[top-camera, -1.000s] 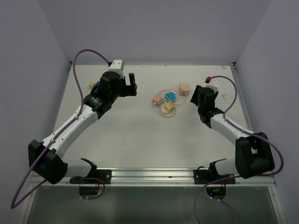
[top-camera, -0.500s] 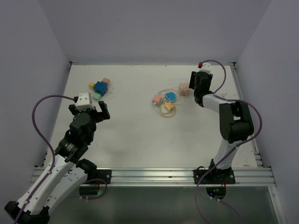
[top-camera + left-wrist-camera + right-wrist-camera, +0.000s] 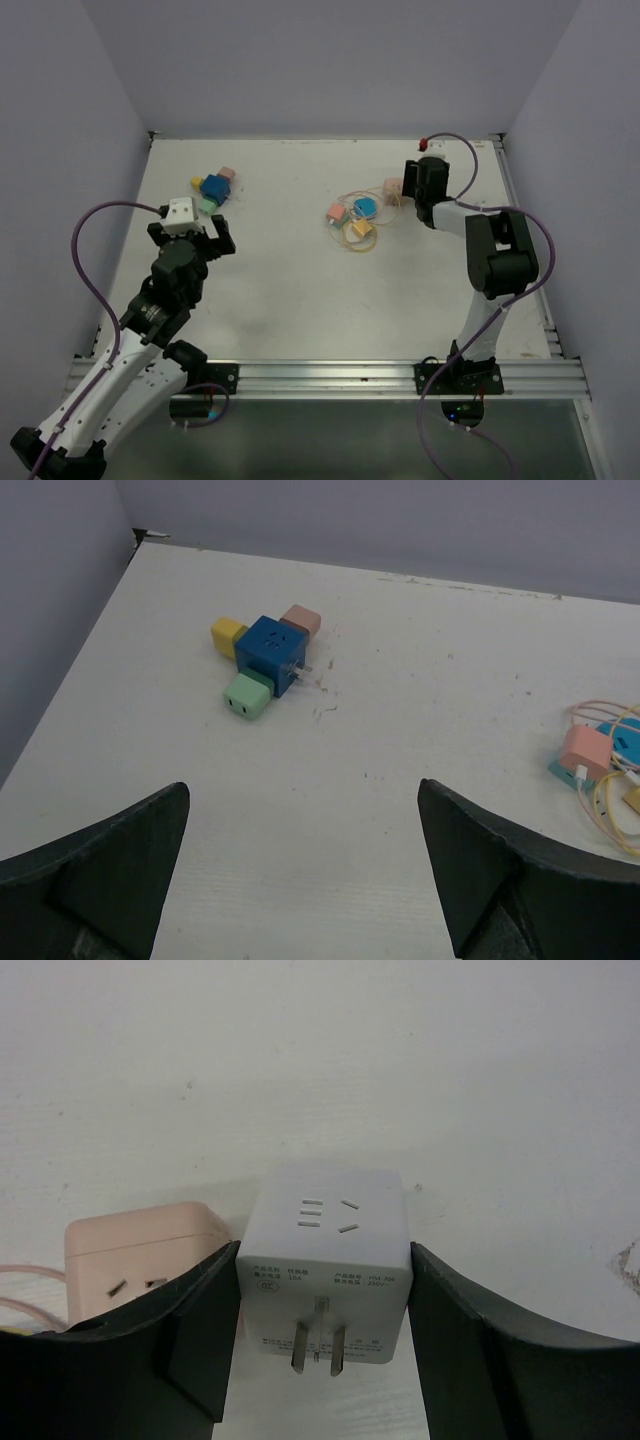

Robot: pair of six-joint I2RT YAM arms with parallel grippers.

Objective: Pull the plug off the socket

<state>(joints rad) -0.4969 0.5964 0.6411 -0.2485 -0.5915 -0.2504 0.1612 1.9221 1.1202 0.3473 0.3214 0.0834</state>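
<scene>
I will next pull my right gripper back and slightly away, then open it, because the white cube plug (image 3: 325, 1260) stands free with bare prongs, close beside the pink cube.
A blue socket cube (image 3: 272, 656) lies at the table's far left, with a yellow plug (image 3: 228, 639), a pink plug (image 3: 301, 620) and a green plug (image 3: 247, 695) stuck on its sides and metal prongs pointing right. It also shows in the top view (image 3: 214, 187). My left gripper (image 3: 303, 810) is open and empty, well short of the cube; in the top view it (image 3: 192, 238) hovers near the left side. My right gripper (image 3: 323, 1250) is shut on a white cube plug (image 3: 325, 1260) with two prongs, held just above the table beside a pink cube (image 3: 140, 1260).
A tangle of yellow cable with a pink plug (image 3: 336, 212), a blue round piece (image 3: 365, 207) and a yellow piece (image 3: 361, 229) lies at the table's middle back. The pink cube (image 3: 393, 187) sits just left of my right gripper (image 3: 414, 186). Walls close off the far and side edges.
My left arm has drawn back from over the blue cube toward the near left. My right gripper has swung to the far edge, next to the pink cube.
</scene>
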